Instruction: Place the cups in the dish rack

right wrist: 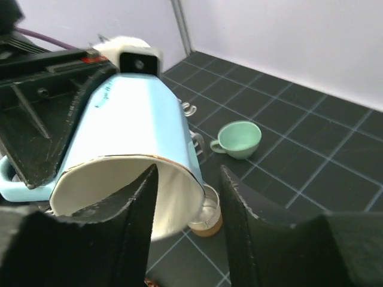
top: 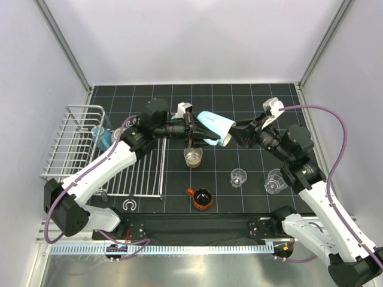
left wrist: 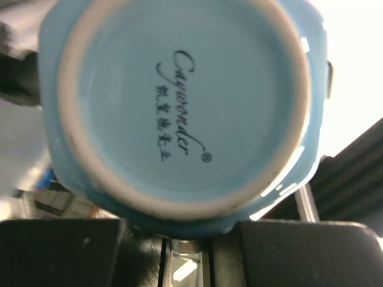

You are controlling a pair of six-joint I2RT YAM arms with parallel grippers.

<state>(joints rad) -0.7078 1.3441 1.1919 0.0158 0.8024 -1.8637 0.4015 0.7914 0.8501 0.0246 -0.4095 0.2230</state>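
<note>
My left gripper will move down and left in the top view to the rack's bare slats, tip the mug [top: 214,125] with its opening down, lower it and release it.
A light blue mug [top: 214,125] with a cream inside hangs on its side above the mat. My left gripper [top: 192,125] is shut on its handle, and the printed base [left wrist: 179,107] fills the left wrist view above that gripper [left wrist: 179,239]. My right gripper [top: 231,137] is open at the mug's mouth [right wrist: 137,119]. In the right wrist view the right gripper [right wrist: 188,173] has one finger inside the rim and the other outside, apart from the wall. The dish rack [top: 72,140] stands at the left with a teal cup [top: 103,139] in its basket.
A steel cup [top: 192,158] stands under the mug and shows in the right wrist view [right wrist: 206,215]. Two clear cups [top: 239,177] [top: 274,181] and an orange cup [top: 201,198] stand on the dark mat. A mint green cup [right wrist: 239,139] stands farther back. The rack's flat slatted part [top: 146,173] lies by the left arm.
</note>
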